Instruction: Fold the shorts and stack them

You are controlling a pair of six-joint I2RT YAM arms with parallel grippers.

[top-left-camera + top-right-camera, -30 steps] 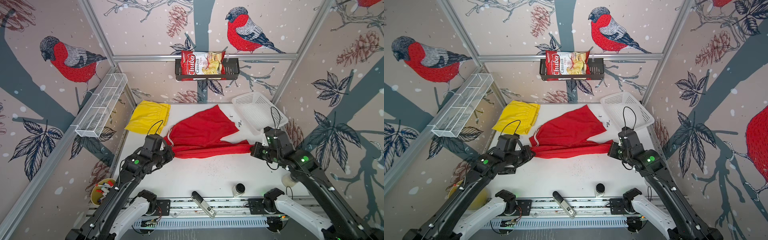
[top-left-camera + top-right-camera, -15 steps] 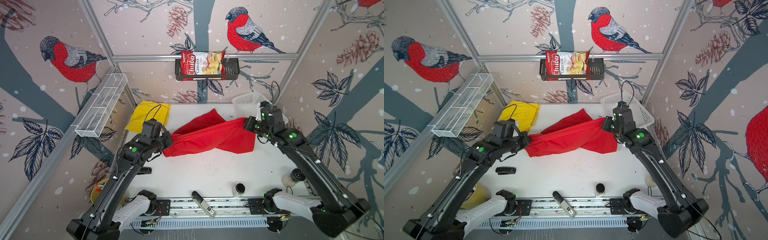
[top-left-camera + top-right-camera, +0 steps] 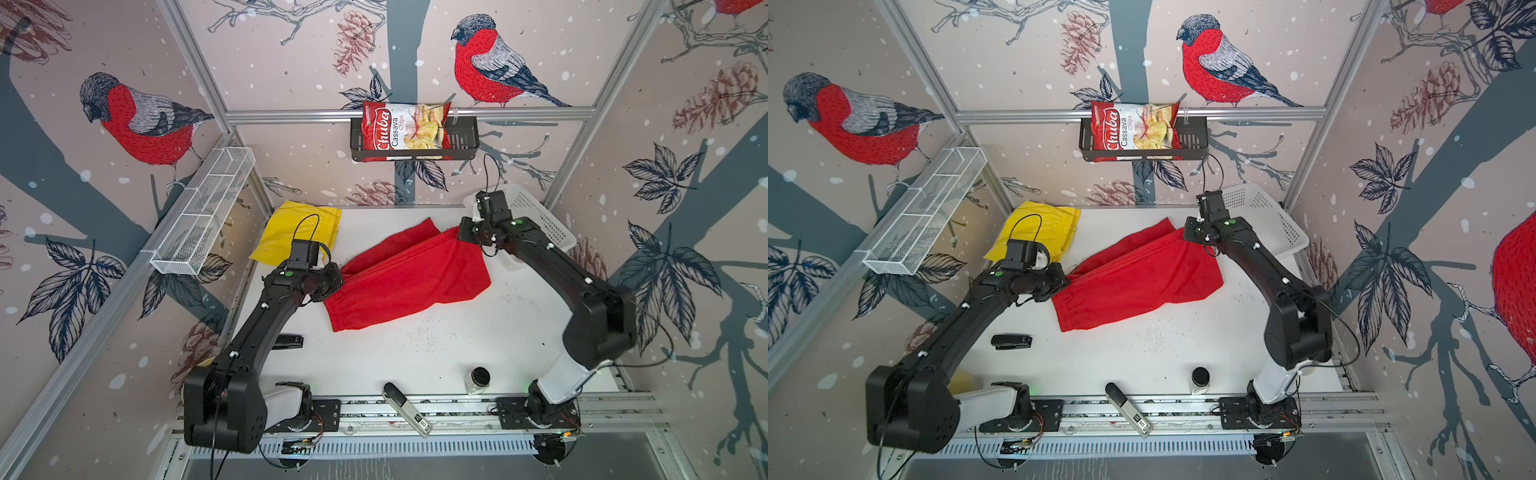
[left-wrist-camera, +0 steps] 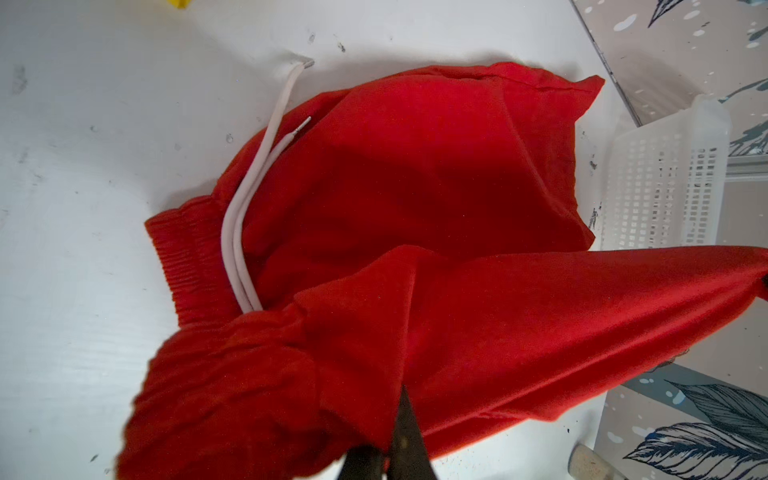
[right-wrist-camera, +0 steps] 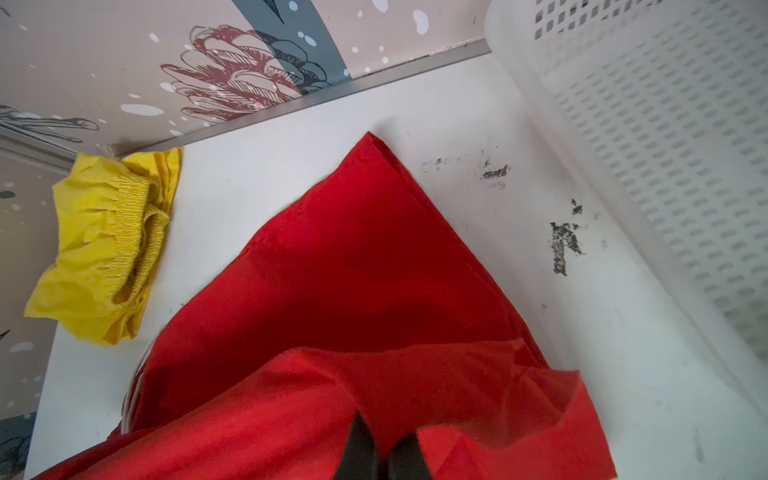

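Observation:
The robot's left gripper should next lower the gathered waistband end it holds onto the waistband of the lower layer (image 4: 192, 260) and let it go, because that layer already lies flat below.
The red shorts (image 3: 407, 282) (image 3: 1142, 282) lie mid-table, with one half lifted and folded over toward the back. My left gripper (image 3: 336, 282) (image 4: 388, 449) is shut on the gathered waistband end. The white drawstring (image 4: 237, 232) lies on the red fabric beside it. My right gripper (image 3: 461, 232) (image 5: 384, 453) is shut on the leg-hem end and holds it up near the basket. Under the raised layer, the lower leg of the red shorts (image 5: 353, 270) lies flat. The yellow shorts (image 3: 297, 235) (image 5: 104, 249) sit bunched at the back left, apart from both grippers.
A white perforated basket (image 3: 540, 220) stands at the back right, close behind the right gripper. A black stapler-like item (image 3: 289, 341), a small dark-lidded jar (image 3: 478, 379) and a flat handheld device (image 3: 405, 409) lie near the front. A chips bag (image 3: 403, 131) hangs in a wall rack.
Both grippers have lifted the near edge of the red shorts and carried it toward the back. The right gripper swung from the front right up to the basket.

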